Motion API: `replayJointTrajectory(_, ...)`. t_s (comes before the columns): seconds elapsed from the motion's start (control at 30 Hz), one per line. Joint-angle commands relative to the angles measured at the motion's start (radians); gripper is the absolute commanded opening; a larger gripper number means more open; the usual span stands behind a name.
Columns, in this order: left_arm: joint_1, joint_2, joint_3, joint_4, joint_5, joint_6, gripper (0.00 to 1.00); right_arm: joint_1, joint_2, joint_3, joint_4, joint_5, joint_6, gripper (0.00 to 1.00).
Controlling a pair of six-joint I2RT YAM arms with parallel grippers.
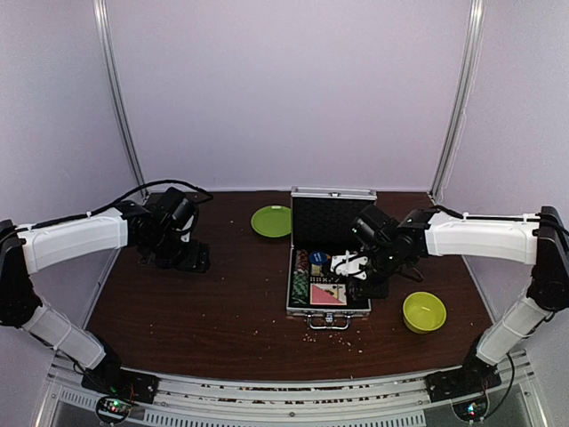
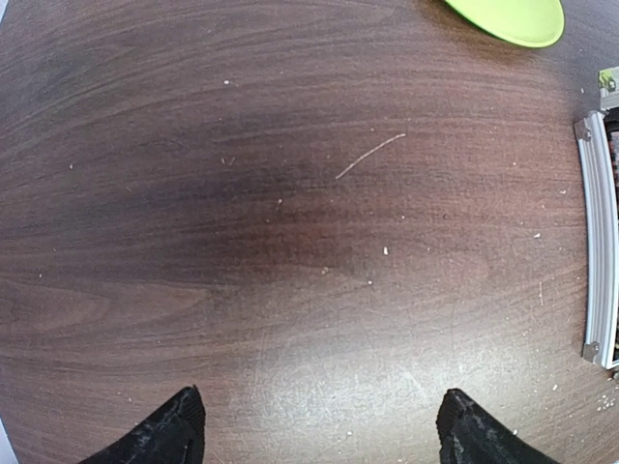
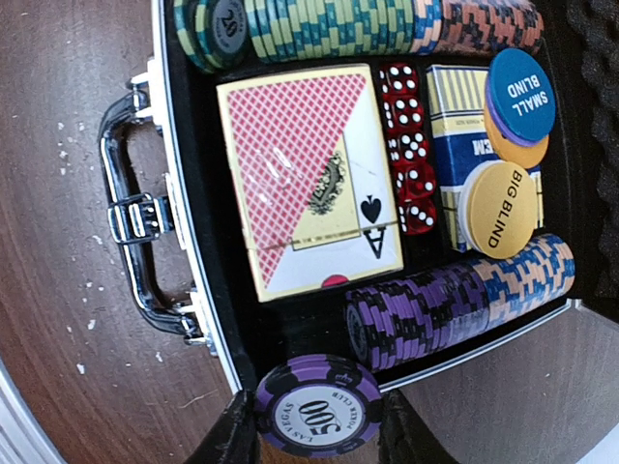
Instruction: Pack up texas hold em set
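Observation:
The chip goes down into the case [image 1: 328,310] in my right gripper next, for release in the bare gap by the purple row's near end, as its color matches.
The silver aluminium case [image 1: 328,310] lies open on the table, its lid [image 1: 332,220] upright. In the right wrist view its black lining [image 3: 290,324] holds a red card deck [image 3: 305,179], a blue deck [image 3: 455,130], red dice [image 3: 411,159], rows of striped chips [image 3: 455,304], a blue SMALL BLIND disc [image 3: 522,97] and an orange BIG BLIND disc [image 3: 501,210]. My right gripper [image 3: 317,430] is shut on a purple 500 chip [image 3: 319,406], held above the case's near right corner. My left gripper [image 2: 319,430] is open and empty over bare table, well left of the case [image 2: 602,251].
A flat green plate [image 1: 271,221] lies left of the lid and also shows in the left wrist view [image 2: 508,17]. A yellow-green bowl [image 1: 424,311] stands right of the case. Crumbs dot the brown table [image 1: 204,311] near the case handle [image 1: 328,322].

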Motion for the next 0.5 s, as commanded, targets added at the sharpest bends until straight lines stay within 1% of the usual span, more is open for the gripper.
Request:
replayJointTrajectory(0.0,0.005,0.012,0.038,-0.008,0.004,-0.001,0.85,-0.014,-0.026,-0.044,0.104,0.066,0.01,0.29)
replayJointTrajectory(0.47,0.005,0.003,0.033,-0.009,0.016,-0.018,0.84,-0.015,0.003,-0.141,0.228,0.145,-0.003,0.29)
